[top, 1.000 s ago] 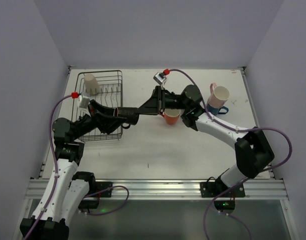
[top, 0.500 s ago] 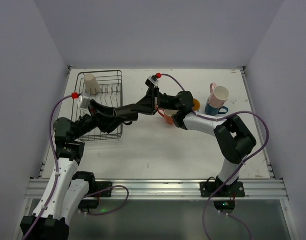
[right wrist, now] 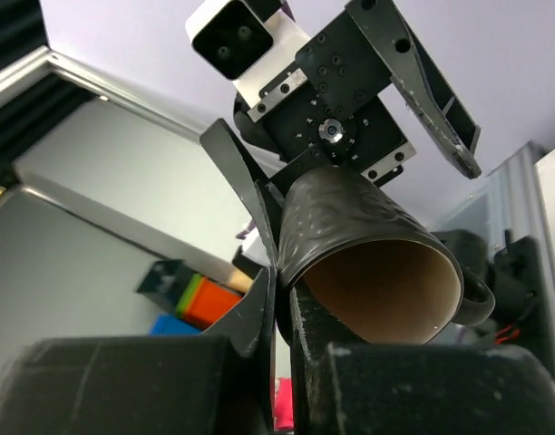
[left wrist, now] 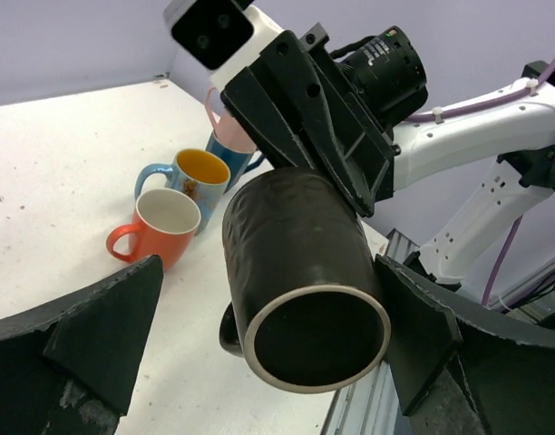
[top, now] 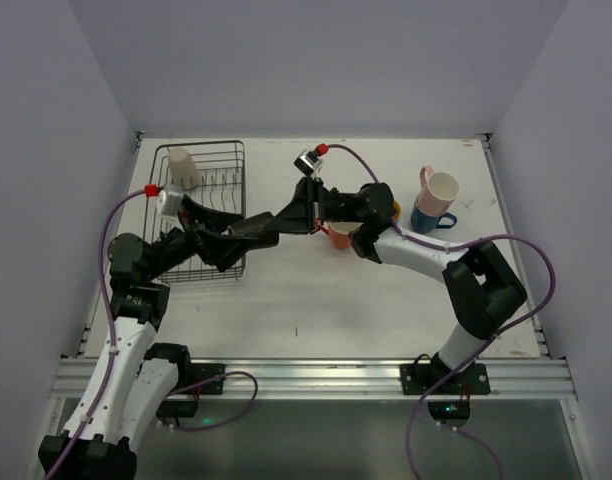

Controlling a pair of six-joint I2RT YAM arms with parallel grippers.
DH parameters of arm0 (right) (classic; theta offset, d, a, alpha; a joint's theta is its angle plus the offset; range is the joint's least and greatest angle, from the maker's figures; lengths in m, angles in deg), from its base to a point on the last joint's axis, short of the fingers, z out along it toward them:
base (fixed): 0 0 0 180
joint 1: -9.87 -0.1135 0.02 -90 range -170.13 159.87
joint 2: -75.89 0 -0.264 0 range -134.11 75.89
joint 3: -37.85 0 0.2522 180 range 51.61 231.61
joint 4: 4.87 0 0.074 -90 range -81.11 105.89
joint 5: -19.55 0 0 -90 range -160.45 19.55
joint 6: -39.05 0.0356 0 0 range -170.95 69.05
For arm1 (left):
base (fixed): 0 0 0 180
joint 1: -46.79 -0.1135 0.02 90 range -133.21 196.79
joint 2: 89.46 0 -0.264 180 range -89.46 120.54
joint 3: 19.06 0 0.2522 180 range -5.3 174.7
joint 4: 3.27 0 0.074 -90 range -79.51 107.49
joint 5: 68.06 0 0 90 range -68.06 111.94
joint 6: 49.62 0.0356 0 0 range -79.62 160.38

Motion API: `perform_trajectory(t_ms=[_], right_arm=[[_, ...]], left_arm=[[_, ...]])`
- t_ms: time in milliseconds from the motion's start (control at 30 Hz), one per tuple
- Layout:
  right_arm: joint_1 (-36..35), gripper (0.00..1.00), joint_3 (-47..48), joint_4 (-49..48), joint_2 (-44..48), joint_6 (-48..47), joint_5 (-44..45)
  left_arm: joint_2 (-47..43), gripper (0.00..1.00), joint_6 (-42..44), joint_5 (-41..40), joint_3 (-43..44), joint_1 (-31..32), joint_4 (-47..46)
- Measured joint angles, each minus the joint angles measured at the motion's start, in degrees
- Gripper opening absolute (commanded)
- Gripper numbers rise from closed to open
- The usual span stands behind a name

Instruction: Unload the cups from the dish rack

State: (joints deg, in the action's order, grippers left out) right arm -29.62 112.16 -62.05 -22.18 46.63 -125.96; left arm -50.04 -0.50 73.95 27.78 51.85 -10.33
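Observation:
I will swing my right gripper away from the rack (top: 218,165) to the tabletop before the light blue mug, because it is bare there. I will tip my gripper downward, lower it and release.
A black mug (top: 258,227) hangs in the air between the two arms, just right of the dish rack (top: 218,165). My right gripper (right wrist: 280,272) is shut on its wall, one finger inside the brown interior. My left gripper (left wrist: 268,276) stands wide open around the mug (left wrist: 300,263), with its fingers (left wrist: 96,331) on either side. A cream cup (top: 182,168) stands in the rack's far left corner. An orange mug (top: 338,236), a light blue mug (left wrist: 194,177) and a pink-handled cup (top: 441,188) stacked in a blue one (top: 432,219) sit on the table.
The right arm (top: 426,255) stretches leftward over the orange mug. The left arm (top: 176,250) lies over the near part of the rack. White walls close in the table (top: 316,300) on three sides, and a metal rail runs along its near edge.
The right gripper reached left and shut on the black mug. The left gripper, which had been shut on that mug, has now opened.

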Motion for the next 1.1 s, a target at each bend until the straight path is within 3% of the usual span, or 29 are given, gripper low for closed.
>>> perform_trajectory(t_ms=[167, 267, 467, 667, 800, 967, 1100], right_arm=[[0.5, 0.00, -0.9, 8.5, 6.6, -10.6, 1.0], [1.8, 0.00, -1.2, 16.6, 10.2, -17.2, 1.0], [3.0, 0.00, 0.2, 50.9, 19.1, -39.4, 8.7], [3.0, 0.00, 4.1, 81.9, 26.1, -57.0, 25.5], [3.0, 0.00, 7.2, 98.3, 28.5, -64.3, 38.3], [3.0, 0.00, 7.0, 110.2, 29.1, -69.0, 52.2], [3.0, 0.00, 4.7, 115.6, 28.1, -70.8, 60.9]], left_arm=[[-2.1, 1.00, 1.3, -4.2, 4.0, 0.8, 7.0], [-2.3, 1.00, 4.0, -10.8, 8.8, 0.8, 14.6], [1.1, 1.00, 10.6, -32.6, 20.5, 0.5, 29.8], [16.2, 1.00, 14.6, -51.2, 34.5, 0.4, 42.2], [28.4, 0.99, 16.5, -59.6, 38.7, 0.3, 46.7], [39.7, 1.00, 18.8, -68.6, 40.5, 0.3, 52.4], [47.1, 1.00, 20.6, -73.0, 47.1, 0.1, 55.9]])
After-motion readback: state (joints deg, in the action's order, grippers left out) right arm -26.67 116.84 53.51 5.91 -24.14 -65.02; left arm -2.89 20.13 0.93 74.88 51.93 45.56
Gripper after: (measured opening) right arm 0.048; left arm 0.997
